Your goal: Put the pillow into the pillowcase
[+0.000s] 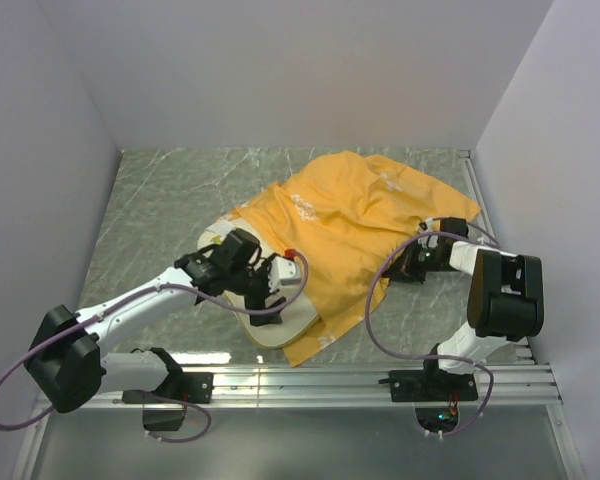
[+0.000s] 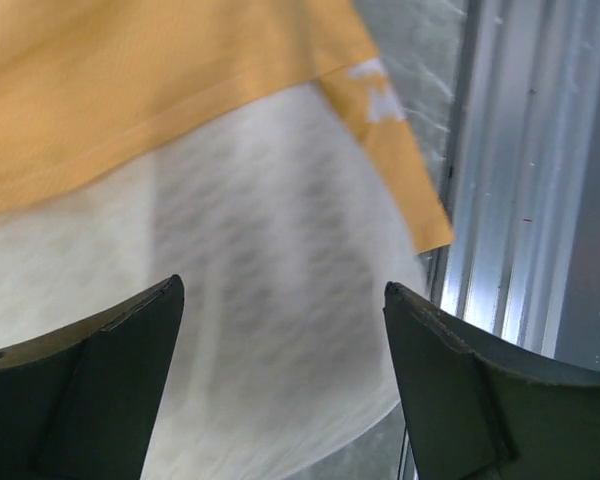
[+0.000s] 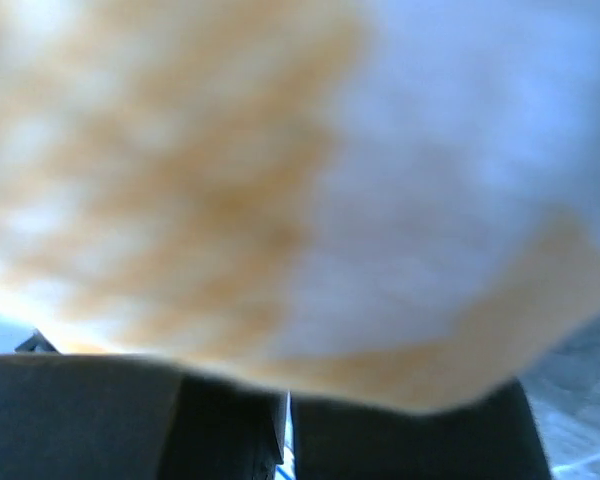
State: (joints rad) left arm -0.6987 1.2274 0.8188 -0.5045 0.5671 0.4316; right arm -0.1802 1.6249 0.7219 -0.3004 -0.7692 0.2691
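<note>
The pillow's bare end beside the orange hem gets my left gripper down onto it next to close, since that white cloth lies right below its parted fingers.
The orange pillowcase lies rumpled over most of the cream-white pillow, whose near-left end sticks out. My left gripper hovers open over that bare end. In the left wrist view its fingers stand wide apart above the pillow, with the pillowcase hem just beyond. My right gripper is at the pillowcase's right edge. In the right wrist view its fingers are almost together, their tips hidden under blurred orange fabric.
The marbled grey table is walled on three sides by white panels. An aluminium rail runs along the near edge and shows in the left wrist view, close to the pillow's corner.
</note>
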